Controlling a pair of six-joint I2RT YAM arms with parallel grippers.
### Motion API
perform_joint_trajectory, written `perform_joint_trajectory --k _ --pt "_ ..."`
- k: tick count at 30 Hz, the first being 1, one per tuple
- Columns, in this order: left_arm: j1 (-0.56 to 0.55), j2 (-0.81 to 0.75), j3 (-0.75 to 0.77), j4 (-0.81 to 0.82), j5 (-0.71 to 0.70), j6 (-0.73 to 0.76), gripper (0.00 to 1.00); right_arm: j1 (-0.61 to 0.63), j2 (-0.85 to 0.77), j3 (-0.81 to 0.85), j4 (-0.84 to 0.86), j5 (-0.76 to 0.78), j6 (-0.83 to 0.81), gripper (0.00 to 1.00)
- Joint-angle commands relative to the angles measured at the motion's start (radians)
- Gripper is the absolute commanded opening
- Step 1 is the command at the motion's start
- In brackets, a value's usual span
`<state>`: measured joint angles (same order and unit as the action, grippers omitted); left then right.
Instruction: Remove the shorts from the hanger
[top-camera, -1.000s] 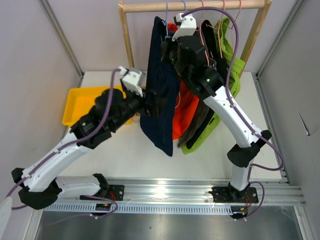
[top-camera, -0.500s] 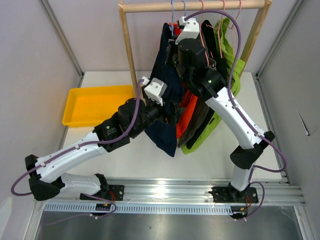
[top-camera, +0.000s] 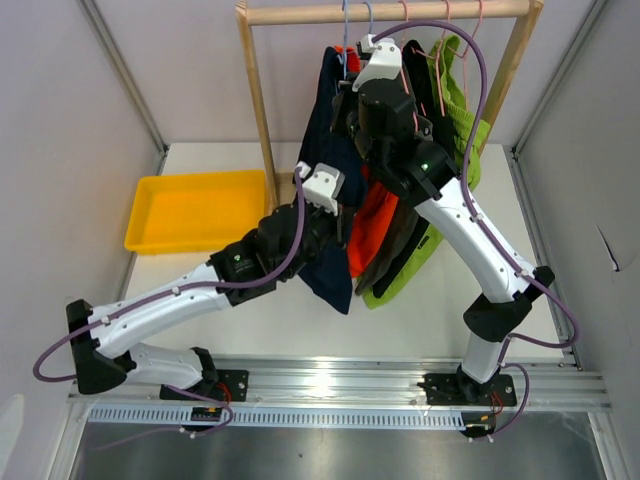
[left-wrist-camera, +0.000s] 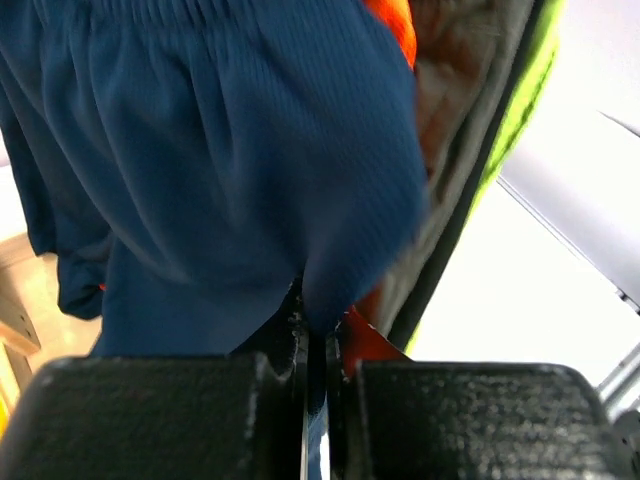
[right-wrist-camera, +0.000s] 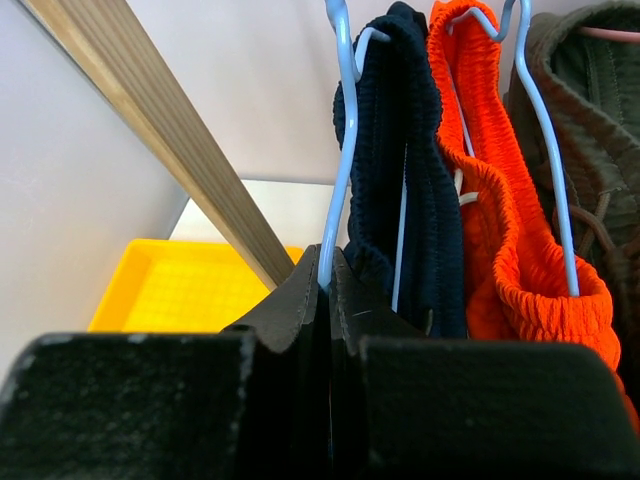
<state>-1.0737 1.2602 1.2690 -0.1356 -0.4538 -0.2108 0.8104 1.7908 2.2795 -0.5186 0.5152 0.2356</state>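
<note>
The left gripper pulls up and away next, carries the navy shorts (top-camera: 322, 140) over the yellow tray, lowers and releases them, while the right gripper holds the hanger.
Several shorts hang on hangers from a wooden rail (top-camera: 300, 14). The navy shorts (top-camera: 322, 140) hang leftmost on a light blue hanger (right-wrist-camera: 338, 190). Beside them are the orange shorts (top-camera: 372, 222), an olive-grey pair (right-wrist-camera: 590, 110) and a lime green pair (top-camera: 456, 92). My left gripper (left-wrist-camera: 318, 325) is shut on a fold of the navy shorts (left-wrist-camera: 230, 170) low on the leg; it shows in the top view (top-camera: 336, 226) too. High by the rail, my right gripper (right-wrist-camera: 328, 268) is shut on the blue hanger's wire, with the navy waistband (right-wrist-camera: 405, 150) just to its right.
A yellow tray (top-camera: 150, 225) lies on the white table at the left. The rack's wooden left post (top-camera: 258, 95) stands between the tray and the shorts. Grey walls close in both sides.
My left arm swung right, from beside the tray to the hanging navy shorts, and its jaws closed on the fabric. The right gripper kept its hold on the hanger.
</note>
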Motion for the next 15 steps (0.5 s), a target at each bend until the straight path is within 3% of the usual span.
perform_joint_trajectory --k 1,8,11,15 --pt "-0.069 -0.096 -0.074 0.019 -0.089 -0.024 0.0 0.006 -0.05 0.054 0.071 0.017 0.007 0.0" --pt "-0.407 -0.194 -0.315 0.037 -0.323 -0.155 0.0 -0.019 -0.051 0.061 0.065 0.019 0.005 0.0" --pt "-0.495 -0.177 -0.356 0.024 -0.399 -0.235 0.0 -0.028 -0.051 0.064 0.058 0.017 0.007 0.0" --pt "-0.505 -0.156 -0.341 0.004 -0.442 -0.259 0.0 -0.028 -0.053 0.063 0.028 0.009 0.034 0.0"
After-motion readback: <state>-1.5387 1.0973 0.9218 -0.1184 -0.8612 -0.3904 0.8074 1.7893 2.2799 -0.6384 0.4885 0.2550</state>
